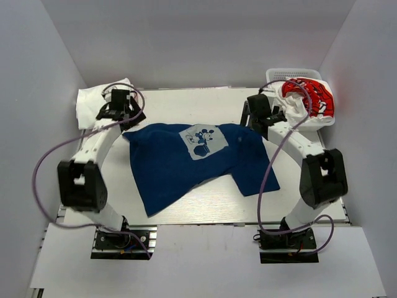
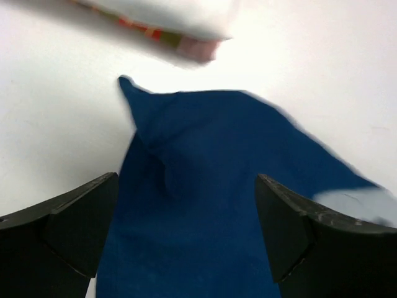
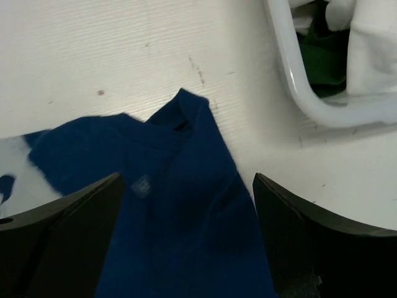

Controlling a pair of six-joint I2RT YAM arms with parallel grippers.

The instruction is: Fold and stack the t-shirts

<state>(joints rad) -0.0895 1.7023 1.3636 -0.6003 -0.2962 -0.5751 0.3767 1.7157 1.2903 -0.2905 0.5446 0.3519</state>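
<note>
I will next draw my left gripper back toward my base, lower it and pinch the navy t-shirt's nearest corner [image 1: 149, 210], which sticks out on bare tabletop below.
A navy blue t-shirt [image 1: 186, 164] with a white square print [image 1: 201, 141] lies spread and rumpled in the middle of the table. My left gripper [image 1: 127, 118] is open just above its far left corner [image 2: 186, 205]. My right gripper [image 1: 257, 121] is open above its far right corner [image 3: 186, 217]. A folded white t-shirt [image 1: 93, 102] lies at the far left; its edge shows in the left wrist view [image 2: 167, 18]. A red t-shirt with white lettering [image 1: 309, 98] and a white one [image 1: 298, 112] lie in the basket. Dark green cloth [image 3: 322, 62] shows inside it.
A white plastic lattice basket [image 1: 291, 73] stands at the far right corner; its rim [image 3: 298, 93] lies close to my right gripper. White walls enclose the table on three sides. Purple cables loop along both arms.
</note>
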